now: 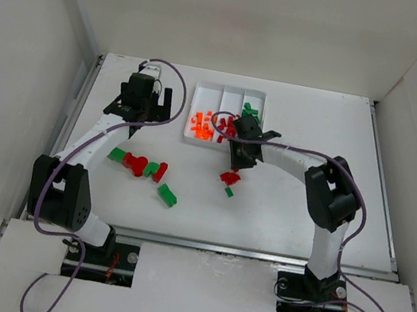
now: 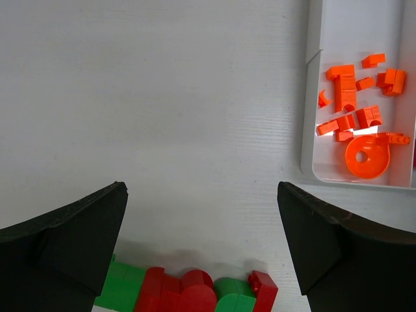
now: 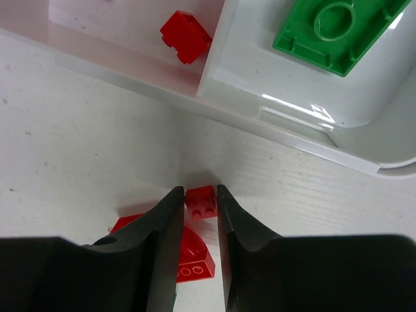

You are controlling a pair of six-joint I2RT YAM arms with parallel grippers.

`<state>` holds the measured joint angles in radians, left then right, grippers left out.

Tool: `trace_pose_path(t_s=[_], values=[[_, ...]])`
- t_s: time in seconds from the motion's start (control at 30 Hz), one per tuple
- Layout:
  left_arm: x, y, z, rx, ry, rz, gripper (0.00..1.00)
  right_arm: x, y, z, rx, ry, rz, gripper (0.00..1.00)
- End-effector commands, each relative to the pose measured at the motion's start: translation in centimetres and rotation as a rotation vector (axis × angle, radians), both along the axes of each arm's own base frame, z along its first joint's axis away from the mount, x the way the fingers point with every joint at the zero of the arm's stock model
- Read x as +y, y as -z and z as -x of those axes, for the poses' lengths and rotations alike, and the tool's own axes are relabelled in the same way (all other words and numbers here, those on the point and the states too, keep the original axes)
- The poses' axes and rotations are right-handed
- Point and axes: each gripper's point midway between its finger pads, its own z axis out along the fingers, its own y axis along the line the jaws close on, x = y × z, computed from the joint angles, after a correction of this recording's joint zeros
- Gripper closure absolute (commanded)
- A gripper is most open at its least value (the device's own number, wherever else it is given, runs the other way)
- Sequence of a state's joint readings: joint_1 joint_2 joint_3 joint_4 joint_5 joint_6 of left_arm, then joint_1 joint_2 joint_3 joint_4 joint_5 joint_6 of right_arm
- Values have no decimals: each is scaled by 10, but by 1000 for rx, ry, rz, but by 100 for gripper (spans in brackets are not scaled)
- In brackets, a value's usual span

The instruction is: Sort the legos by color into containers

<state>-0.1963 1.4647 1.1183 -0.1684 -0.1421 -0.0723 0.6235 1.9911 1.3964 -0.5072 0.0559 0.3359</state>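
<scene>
My left gripper moves back, to the right in the top view, and down onto the red brick [image 3: 201, 201] beside the curved one next, since red pieces lie unsorted.
The white tray [image 1: 228, 88] has three compartments: orange legos [image 1: 202, 125] in the left one, red legos [image 1: 225, 122] in the middle, green legos [image 1: 250, 111] in the right. My right gripper [image 3: 198, 198] is shut on a small red brick [image 3: 201, 201], just in front of the tray's near wall [image 3: 292, 140] and above other red pieces [image 3: 192, 257]. My left gripper [image 2: 201, 214] is open and empty, high above bare table behind a row of red [image 2: 188, 292] and green legos [image 2: 123, 286]. In the top view it [image 1: 146, 106] is left of the tray.
Loose legos lie left of centre: green [image 1: 117, 154], red [image 1: 137, 164] and a separate green one [image 1: 167, 195]. Red pieces [image 1: 229, 177] and a tiny green one [image 1: 229, 193] lie under the right arm. White walls enclose the table on three sides.
</scene>
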Motion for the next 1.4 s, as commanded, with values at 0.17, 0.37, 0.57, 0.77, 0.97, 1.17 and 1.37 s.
trace_pose_path(t_s=[0.17,0.37,0.57,0.77,0.97,1.17,1.37], values=[[-4,-9,-3,-36,2,24,0,-10,5,22,49,3,43,70],[-6,-6,-3,-26,9,27,0,-9,-7,16,27,-1,42,96],[-6,-6,-3,-26,9,27,0,3,-79,-22,-179,42,-28,100],[-6,-6,-3,-26,9,27,0,16,-139,-71,-395,115,-90,100],[-5,-2,-4,-18,1,20,0,26,-140,-141,-482,198,-96,100],[-1,-5,-4,-21,-9,1,0,46,-121,-183,-479,178,-146,92],[1,0,-6,-4,-12,-16,2,56,-107,-187,-446,143,-153,38]])
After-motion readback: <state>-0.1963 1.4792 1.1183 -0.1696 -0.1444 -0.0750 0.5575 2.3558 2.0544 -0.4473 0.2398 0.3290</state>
